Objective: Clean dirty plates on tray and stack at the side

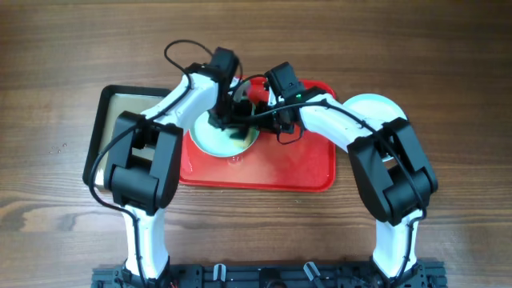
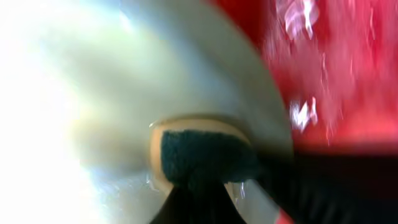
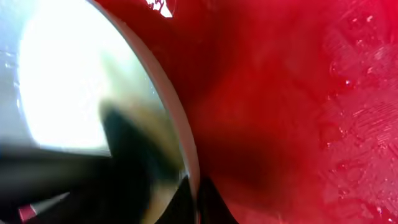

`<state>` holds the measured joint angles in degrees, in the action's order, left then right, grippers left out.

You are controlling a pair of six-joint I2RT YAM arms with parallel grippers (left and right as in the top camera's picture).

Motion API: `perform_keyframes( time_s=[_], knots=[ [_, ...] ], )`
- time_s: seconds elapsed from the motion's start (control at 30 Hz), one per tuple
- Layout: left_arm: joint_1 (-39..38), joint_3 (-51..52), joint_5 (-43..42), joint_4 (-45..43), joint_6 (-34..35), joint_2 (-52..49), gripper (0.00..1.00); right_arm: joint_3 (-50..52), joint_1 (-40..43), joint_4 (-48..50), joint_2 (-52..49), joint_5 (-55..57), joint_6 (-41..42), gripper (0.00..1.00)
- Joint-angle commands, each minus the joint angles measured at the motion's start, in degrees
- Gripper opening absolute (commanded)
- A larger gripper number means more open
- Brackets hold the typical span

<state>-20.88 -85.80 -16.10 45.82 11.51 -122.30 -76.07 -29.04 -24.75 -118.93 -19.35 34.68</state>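
Observation:
The right gripper rises next, moves to the right in the overhead view and brings the plate down onto the white plate (image 1: pixel 376 106), which already lies beside the tray.
A pale blue plate (image 1: pixel 210 138) with yellowish smears lies on the left part of the red tray (image 1: pixel 296 168). My left gripper (image 1: pixel 226 120) is shut on a sponge (image 2: pixel 202 155), dark on top with a beige edge, pressed on the plate (image 2: pixel 112 93). My right gripper (image 1: pixel 264 118) is shut on the plate's right rim (image 3: pixel 180 137), its fingers on either side of the edge (image 3: pixel 198 196). A white plate (image 1: pixel 376 106) lies on the wood table to the right of the tray, partly under my right arm. A third plate does not show.
A black-rimmed tray with a beige floor (image 1: pixel 120 104) stands left of the red tray, partly under my left arm. The red tray floor (image 3: pixel 298 112) is wet and shiny. Brown wood tabletop (image 1: pixel 448 64) surrounds everything.

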Motion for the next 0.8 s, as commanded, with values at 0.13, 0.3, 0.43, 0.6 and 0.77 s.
perform_keyframes(
  time_s=[0.13,0.3,0.43,0.6,0.77],
  knots=[
    [-0.07,-0.59,40.87,-6.01,24.24,-2.27,0.04,0.44,-0.87,-1.4,-0.87,-0.63,0.02,0.04],
    [0.09,-6.4,40.39,1.92,24.37,3.85,0.04,0.44,-0.87,-1.42,-0.87,-0.46,0.02,0.04],
    [2.69,-10.8,33.62,7.87,24.35,11.23,0.04,0.42,-0.87,-1.14,-0.85,-3.52,-2.14,0.04],
    [7.02,-10.73,30.25,12.66,24.35,12.46,0.04,0.37,-0.87,-2.78,4.09,-4.48,-6.27,0.04],
    [8.09,-10.73,30.16,13.81,24.35,12.46,0.04,0.37,-1.25,-15.32,13.44,16.22,-7.76,0.04]
  ],
)
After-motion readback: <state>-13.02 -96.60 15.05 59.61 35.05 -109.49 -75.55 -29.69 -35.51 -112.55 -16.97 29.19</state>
